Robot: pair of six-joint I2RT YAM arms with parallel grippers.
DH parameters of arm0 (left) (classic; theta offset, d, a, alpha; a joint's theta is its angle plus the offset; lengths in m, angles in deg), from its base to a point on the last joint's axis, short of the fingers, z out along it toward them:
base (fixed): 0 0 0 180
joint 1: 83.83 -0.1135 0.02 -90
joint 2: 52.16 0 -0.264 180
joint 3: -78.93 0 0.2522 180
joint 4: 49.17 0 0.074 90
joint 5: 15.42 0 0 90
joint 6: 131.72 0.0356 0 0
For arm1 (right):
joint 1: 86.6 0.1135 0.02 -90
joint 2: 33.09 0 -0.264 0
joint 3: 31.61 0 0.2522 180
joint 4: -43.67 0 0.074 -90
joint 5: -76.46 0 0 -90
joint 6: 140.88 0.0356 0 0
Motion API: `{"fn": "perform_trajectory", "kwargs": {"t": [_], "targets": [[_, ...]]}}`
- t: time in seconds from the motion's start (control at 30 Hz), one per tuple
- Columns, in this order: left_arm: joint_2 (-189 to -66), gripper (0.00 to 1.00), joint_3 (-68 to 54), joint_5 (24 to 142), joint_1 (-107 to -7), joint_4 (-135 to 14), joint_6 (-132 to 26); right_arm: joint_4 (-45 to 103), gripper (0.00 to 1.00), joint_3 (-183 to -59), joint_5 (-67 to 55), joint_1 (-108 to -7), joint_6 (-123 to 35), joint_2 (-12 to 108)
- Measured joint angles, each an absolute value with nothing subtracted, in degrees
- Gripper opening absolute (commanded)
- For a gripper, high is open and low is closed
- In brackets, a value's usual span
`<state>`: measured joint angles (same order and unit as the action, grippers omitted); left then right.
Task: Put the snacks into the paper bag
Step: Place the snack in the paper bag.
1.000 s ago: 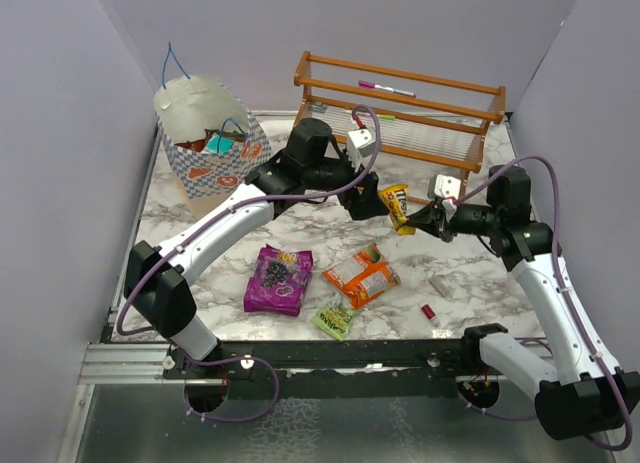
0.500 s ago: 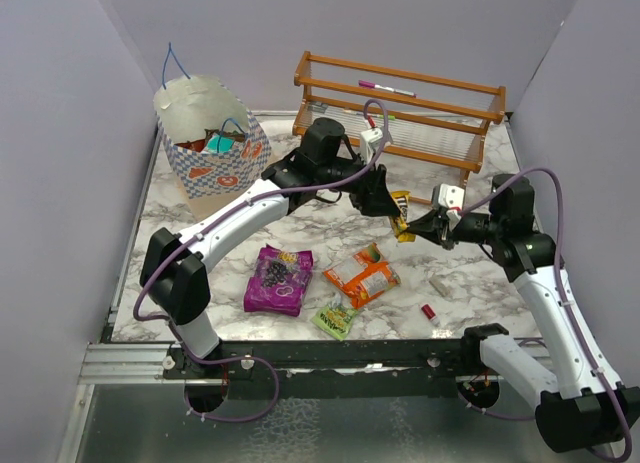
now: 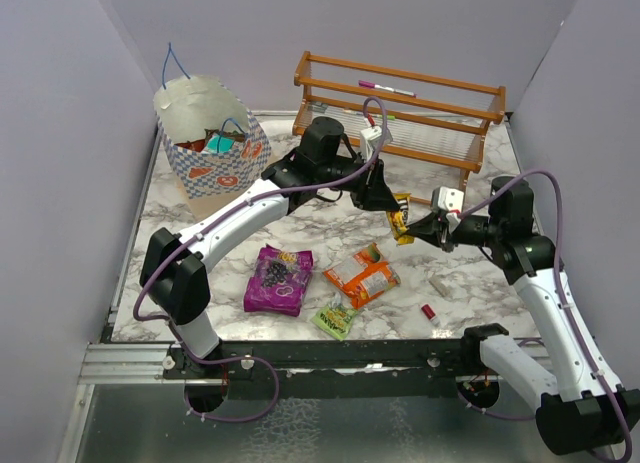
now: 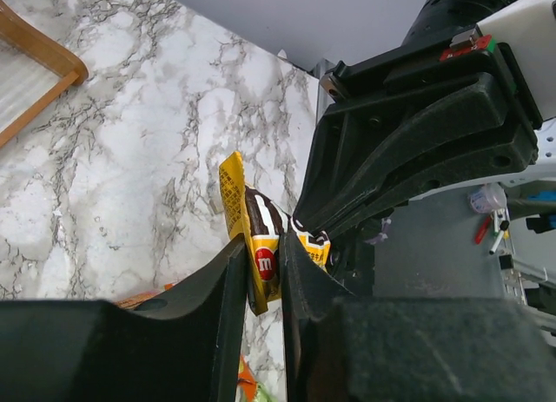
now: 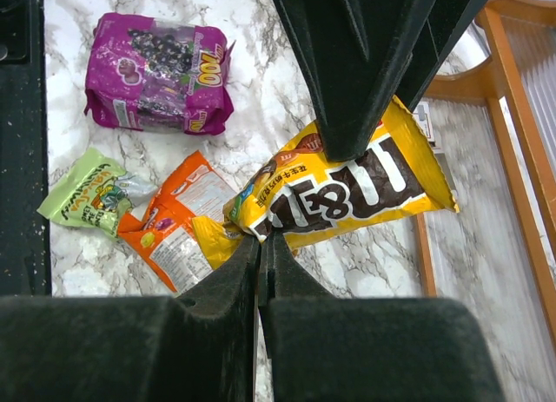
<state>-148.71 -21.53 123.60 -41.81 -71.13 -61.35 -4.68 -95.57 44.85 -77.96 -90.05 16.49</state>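
Observation:
The packet needs to swing outward with my left gripper next and be released over the bag's opening [image 3: 214, 140], which lies to the gripper's left in the top view.
A yellow snack packet [image 3: 399, 216] hangs above the table's middle, held from both sides. My left gripper [image 3: 388, 203] is shut on its upper end, and the left wrist view shows the packet [image 4: 262, 250] squeezed between the two fingers of the left gripper [image 4: 264, 256]. My right gripper [image 3: 416, 228] is shut on its lower edge, pinching the packet [image 5: 347, 189] at the tips of the right gripper [image 5: 261, 242]. Purple [image 3: 279, 280], orange [image 3: 362, 276] and light-green [image 3: 336, 317] packets lie on the table. The checked paper bag [image 3: 222, 166] stands upright at the back left with packets inside.
A wooden rack [image 3: 400, 108] with a pink marker [image 3: 385, 87] stands at the back right. A tiny red cylinder [image 3: 428, 311] and a small beige stick [image 3: 443, 284] lie at the front right, under my right arm.
My left arm reached right to the yellow packet and its jaws closed onto it. My right gripper kept hold of the packet, drifting slightly down and left.

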Motion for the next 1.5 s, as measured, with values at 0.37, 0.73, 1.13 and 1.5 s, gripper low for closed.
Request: {"fn": "perform_trajectory", "kwargs": {"t": [0.37,0.73,1.13,1.5], "targets": [[-148.6,0.00,-21.5,124.0,-41.8,-72.1,-57.7,-2.5,0.38,-92.8,44.5,-77.9,-88.8,15.2],[-142.1,0.00,-21.9,115.0,-41.8,-81.8,-43.6,0.2,0.75,-87.2,40.9,-77.9,-86.6,10.7],[-133.0,0.00,-32.8,81.3,-43.7,-89.0,-24.9,2.9,0.77,-85.4,37.0,-77.9,-85.4,9.4],[-131.8,0.00,-36.7,60.1,-47.0,-86.9,-12.2,3.1,0.78,-84.6,36.1,-77.9,-85.2,8.8]]}}
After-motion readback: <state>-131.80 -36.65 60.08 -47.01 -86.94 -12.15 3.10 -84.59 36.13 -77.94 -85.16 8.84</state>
